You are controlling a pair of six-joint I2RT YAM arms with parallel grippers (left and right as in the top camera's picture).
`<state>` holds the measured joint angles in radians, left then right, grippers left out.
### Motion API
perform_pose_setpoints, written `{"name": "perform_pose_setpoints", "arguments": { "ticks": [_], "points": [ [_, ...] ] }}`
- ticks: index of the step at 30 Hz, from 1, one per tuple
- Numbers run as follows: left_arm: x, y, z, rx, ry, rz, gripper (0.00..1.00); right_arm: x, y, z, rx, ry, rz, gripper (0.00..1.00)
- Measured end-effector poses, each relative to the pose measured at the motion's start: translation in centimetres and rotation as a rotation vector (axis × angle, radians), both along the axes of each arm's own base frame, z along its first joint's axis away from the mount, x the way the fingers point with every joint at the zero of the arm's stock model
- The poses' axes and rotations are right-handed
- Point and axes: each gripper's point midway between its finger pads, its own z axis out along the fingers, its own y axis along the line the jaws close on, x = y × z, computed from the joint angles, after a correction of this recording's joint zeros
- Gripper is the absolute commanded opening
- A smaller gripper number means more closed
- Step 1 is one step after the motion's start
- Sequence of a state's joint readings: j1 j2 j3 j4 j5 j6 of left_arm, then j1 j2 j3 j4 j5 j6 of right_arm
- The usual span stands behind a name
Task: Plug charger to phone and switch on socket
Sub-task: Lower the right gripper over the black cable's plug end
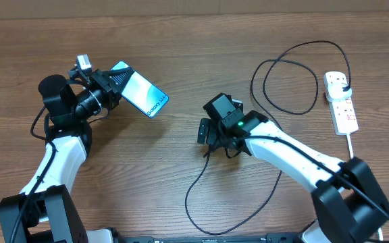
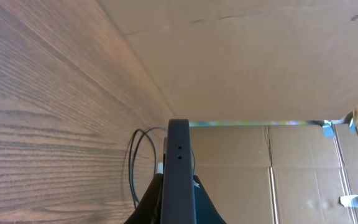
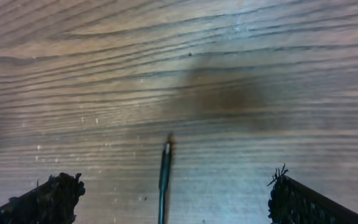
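Observation:
My right gripper needs to lower and shift slightly toward the phone (image 1: 142,94), onto the connector end.
My left gripper (image 1: 117,84) is shut on the phone (image 1: 142,94), which has a light-blue screen, and holds it tilted off the table. In the left wrist view the phone (image 2: 178,168) shows edge-on between the fingers. The charger (image 1: 187,192) is a thin black cable that loops across the table to a white plug (image 1: 343,82) in the white socket strip (image 1: 344,111). My right gripper (image 1: 205,138) is open and low over the cable's free end. In the right wrist view the connector tip (image 3: 165,163) lies on the wood between the spread fingers (image 3: 173,190).
The socket's white cord (image 1: 352,145) runs toward the front right. The cable makes a big loop (image 1: 290,77) at the back right. Cardboard panels (image 2: 278,74) stand beyond the table in the left wrist view.

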<state>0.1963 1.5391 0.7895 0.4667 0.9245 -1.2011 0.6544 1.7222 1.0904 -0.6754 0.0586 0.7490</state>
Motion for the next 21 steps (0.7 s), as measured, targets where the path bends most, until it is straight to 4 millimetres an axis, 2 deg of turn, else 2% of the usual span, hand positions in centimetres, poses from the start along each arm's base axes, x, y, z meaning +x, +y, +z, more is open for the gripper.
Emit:
{"name": "perform_pose_setpoints", "arguments": {
  "ticks": [13, 21],
  "points": [
    [0.0, 0.0, -0.1, -0.001, 0.006, 0.000, 0.04, 0.2, 0.9, -0.1, 0.026, -0.009, -0.020, 0.96],
    [0.0, 0.0, -0.1, -0.001, 0.006, 0.000, 0.04, 0.3, 1.1, -1.5, -0.012, 0.047, -0.042, 0.95]
  ]
}}
